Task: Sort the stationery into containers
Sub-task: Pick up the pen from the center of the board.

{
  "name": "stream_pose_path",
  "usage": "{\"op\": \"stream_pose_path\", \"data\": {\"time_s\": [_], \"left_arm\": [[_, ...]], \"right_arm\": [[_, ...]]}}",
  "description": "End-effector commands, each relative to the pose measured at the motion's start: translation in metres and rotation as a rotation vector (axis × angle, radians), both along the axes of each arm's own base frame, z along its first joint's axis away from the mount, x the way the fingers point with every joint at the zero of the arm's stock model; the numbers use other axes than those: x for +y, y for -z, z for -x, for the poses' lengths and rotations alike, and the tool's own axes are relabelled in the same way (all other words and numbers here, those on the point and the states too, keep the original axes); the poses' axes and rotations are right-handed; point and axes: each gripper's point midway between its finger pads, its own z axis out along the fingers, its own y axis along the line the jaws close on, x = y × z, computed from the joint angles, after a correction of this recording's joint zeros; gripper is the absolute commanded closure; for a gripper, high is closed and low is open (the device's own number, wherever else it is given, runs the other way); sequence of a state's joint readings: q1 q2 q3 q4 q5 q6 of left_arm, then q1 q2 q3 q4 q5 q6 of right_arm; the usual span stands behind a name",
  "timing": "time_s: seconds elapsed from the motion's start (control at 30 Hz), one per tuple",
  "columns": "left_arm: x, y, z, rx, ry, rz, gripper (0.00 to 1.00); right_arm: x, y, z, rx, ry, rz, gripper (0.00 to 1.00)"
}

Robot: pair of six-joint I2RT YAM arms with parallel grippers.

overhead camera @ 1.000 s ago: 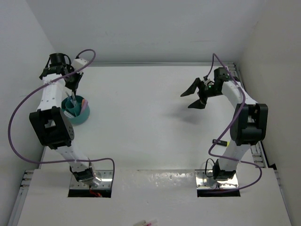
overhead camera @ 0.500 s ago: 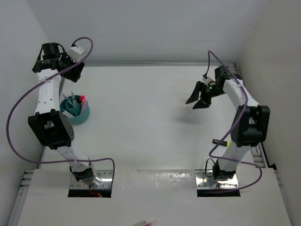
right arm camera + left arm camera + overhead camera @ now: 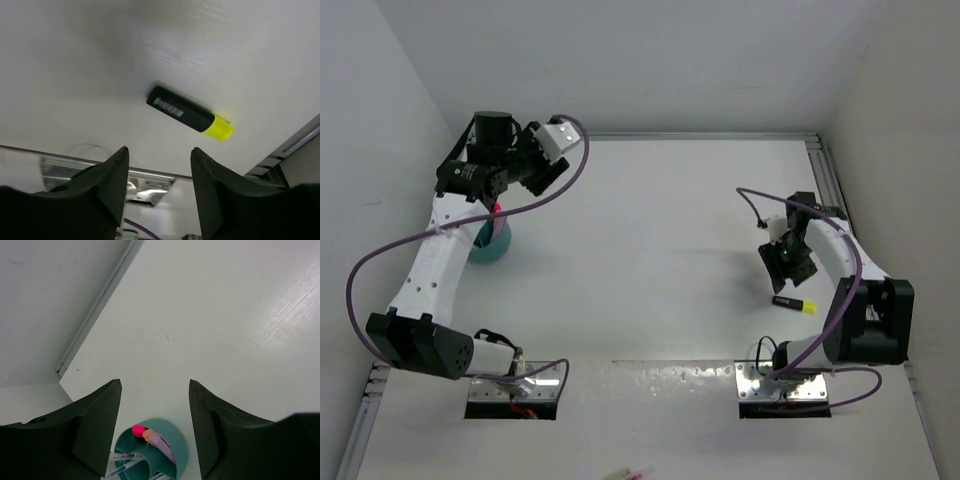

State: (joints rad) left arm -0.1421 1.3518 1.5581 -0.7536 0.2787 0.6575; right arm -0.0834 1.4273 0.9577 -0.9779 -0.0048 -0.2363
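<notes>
The marker's yellow end (image 3: pixel 809 307) lies back of the left gripper and to its right in the top view, so the left gripper needs to move back and across onto that end.
The teal-green cup (image 3: pixel 488 246) stands at the table's left, partly hidden by my left arm. In the left wrist view the cup (image 3: pixel 172 440) holds a pink-ended black marker (image 3: pixel 138 430), a peach highlighter (image 3: pixel 148 433), a lilac highlighter (image 3: pixel 164 444) and thin pens (image 3: pixel 122 457). My left gripper (image 3: pixel 510 175) (image 3: pixel 155 382) is open and empty, up off the cup's back right. A black marker with a yellow end (image 3: pixel 793 303) (image 3: pixel 187 112) lies flat at the right. My right gripper (image 3: pixel 788 262) (image 3: pixel 159 149) is open and empty just above and beside it.
A metal rail (image 3: pixel 825 190) runs along the table's right edge. White walls close in on the left, back and right. The arm base plates (image 3: pixel 785 385) sit at the near edge. A purple cable (image 3: pixel 380 255) loops off the left arm.
My left arm has lifted away from the cup and swung right, gripper empty. My right arm has pulled back toward the near right and lowered over the yellow-ended marker.
</notes>
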Motion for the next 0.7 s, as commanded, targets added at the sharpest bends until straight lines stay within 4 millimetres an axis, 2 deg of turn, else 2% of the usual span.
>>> {"op": "stream_pose_path", "data": {"time_s": [0.0,0.17,0.4,0.57,0.67], "left_arm": [[-0.011,0.009,0.008,0.010,0.025,-0.017,0.37],[-0.019,0.019,0.026,0.040,0.052,-0.045,0.38],[-0.018,0.021,0.034,0.042,0.042,-0.067,0.37],[-0.025,0.023,0.032,0.046,0.046,-0.062,0.38],[-0.027,0.026,0.032,0.047,0.044,-0.068,0.38]], "right_arm": [[-0.026,0.009,0.005,0.012,-0.173,0.141,0.47],[-0.035,0.038,0.011,0.045,-0.242,0.168,0.42],[-0.041,0.060,0.013,0.071,-0.312,0.171,0.30],[-0.052,0.074,0.016,0.095,-0.345,0.181,0.30],[-0.057,0.081,0.018,0.113,-0.347,0.188,0.39]]}}
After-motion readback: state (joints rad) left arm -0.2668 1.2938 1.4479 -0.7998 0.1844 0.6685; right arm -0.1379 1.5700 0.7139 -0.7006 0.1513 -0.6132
